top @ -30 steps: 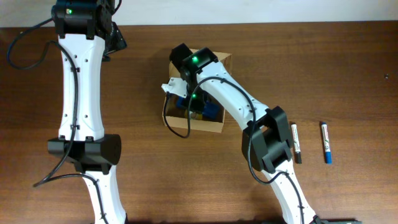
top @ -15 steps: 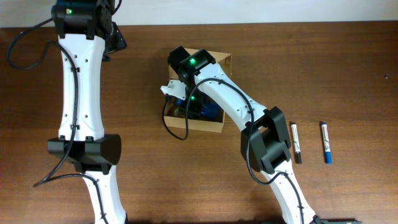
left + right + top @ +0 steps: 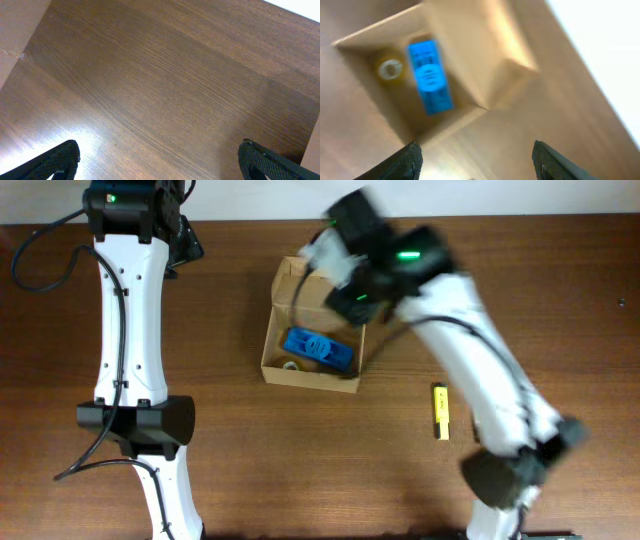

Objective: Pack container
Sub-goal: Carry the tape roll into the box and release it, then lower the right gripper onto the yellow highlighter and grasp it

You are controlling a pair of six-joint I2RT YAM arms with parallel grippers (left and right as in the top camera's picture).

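Note:
My right gripper has to move away from the box, back and down onto the yellow highlighter's body [image 3: 441, 410], because the highlighter is still outside.
The container [image 3: 275, 340], an open tan cardboard box, sits mid-table with a blue object [image 3: 318, 350] and a small tape roll [image 3: 290, 365] inside. My right gripper [image 3: 335, 250] is blurred above the box's far edge. In the right wrist view the gripper [image 3: 477, 162] is open and empty, and the box [image 3: 470, 60] with the blue object [image 3: 430, 75] and the roll [image 3: 390, 70] lies beyond it. My left gripper [image 3: 188, 242] hangs at the back left. It is wide open [image 3: 162, 162] over bare wood.
A yellow pen [image 3: 440, 410] lies on the table to the right of the box. The right arm [image 3: 480, 370] stretches across the right half of the table. The left arm [image 3: 130, 330] runs along the left side.
The right gripper opened, lifted out of the box and swung toward the back right. The blue object stays in the box. The yellow pen now shows; the two pens at the right are covered.

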